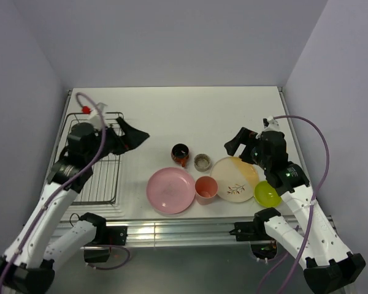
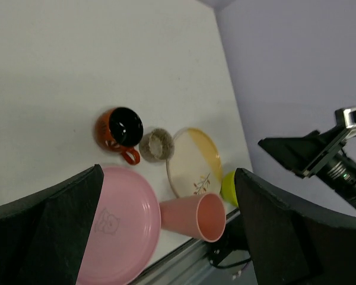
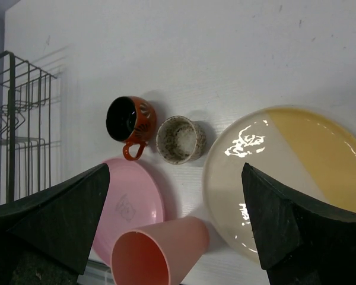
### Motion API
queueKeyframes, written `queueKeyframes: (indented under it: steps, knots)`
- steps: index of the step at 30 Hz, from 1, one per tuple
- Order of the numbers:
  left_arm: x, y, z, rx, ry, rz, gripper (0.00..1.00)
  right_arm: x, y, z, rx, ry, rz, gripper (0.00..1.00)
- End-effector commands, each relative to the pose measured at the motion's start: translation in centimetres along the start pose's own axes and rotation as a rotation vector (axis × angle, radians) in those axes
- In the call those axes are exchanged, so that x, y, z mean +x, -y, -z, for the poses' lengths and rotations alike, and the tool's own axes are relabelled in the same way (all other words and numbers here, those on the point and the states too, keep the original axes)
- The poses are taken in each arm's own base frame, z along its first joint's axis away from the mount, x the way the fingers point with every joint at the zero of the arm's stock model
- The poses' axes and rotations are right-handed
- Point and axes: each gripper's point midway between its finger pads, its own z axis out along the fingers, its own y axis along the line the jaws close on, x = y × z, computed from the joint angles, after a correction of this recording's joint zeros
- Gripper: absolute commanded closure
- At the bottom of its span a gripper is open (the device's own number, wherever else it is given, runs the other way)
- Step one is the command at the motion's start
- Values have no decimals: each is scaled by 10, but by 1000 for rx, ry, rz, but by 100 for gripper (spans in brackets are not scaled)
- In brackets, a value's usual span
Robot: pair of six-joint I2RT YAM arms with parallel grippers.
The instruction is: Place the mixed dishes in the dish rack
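Note:
The mug lies below my left gripper and to its right in the top view. The gripper descends there next, fingers astride the mug's rack-side rim (image 2: 111, 127), as its opening faces up.
The dark wire dish rack (image 1: 101, 174) stands at the table's left edge. Six dishes sit on the table near the front: pink plate (image 1: 170, 190), salmon-pink cup (image 1: 206, 188), cream-and-orange plate (image 1: 234, 178), lime-green bowl (image 1: 267, 193), dark red-orange mug (image 1: 180, 154) and small grey-tan cup (image 1: 202, 162). My left gripper (image 1: 135, 133) is open and empty, in the air beside the rack's far right corner. My right gripper (image 1: 235, 142) is open and empty, above the cream plate's far edge. The left wrist view shows the mug (image 2: 120, 127) and the cup (image 2: 193, 216) between the fingers.
The right wrist view shows the rack (image 3: 18, 119), mug (image 3: 127, 119), grey-tan cup (image 3: 179, 139), pink plate (image 3: 133, 208) and cream plate (image 3: 285, 178). The table's aluminium front rail (image 1: 172, 231) runs just below the dishes. Grey walls close in the left, right and back.

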Motion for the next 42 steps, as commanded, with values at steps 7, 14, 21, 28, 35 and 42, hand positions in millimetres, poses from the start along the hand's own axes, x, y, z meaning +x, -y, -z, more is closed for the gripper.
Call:
queueKeyframes:
  steps: [7,14,21,28,35,42]
  knots:
    - [43,19,-72,-135,-140,-109,1,-20,16,5,116,76,-25,0]
    - [75,2,-100,-252,-183,-146,1,-16,19,9,107,90,-20,1]
    - [103,5,-107,-321,-223,-200,1,-13,18,6,107,67,-10,2]
    - [119,-16,-116,-404,-266,-235,2,-10,17,4,92,56,-1,2]
    - [116,-25,-141,-487,-268,-307,6,-7,16,4,84,41,3,2]
    - [117,-57,-176,-586,-312,-332,18,-10,15,7,85,45,13,2]
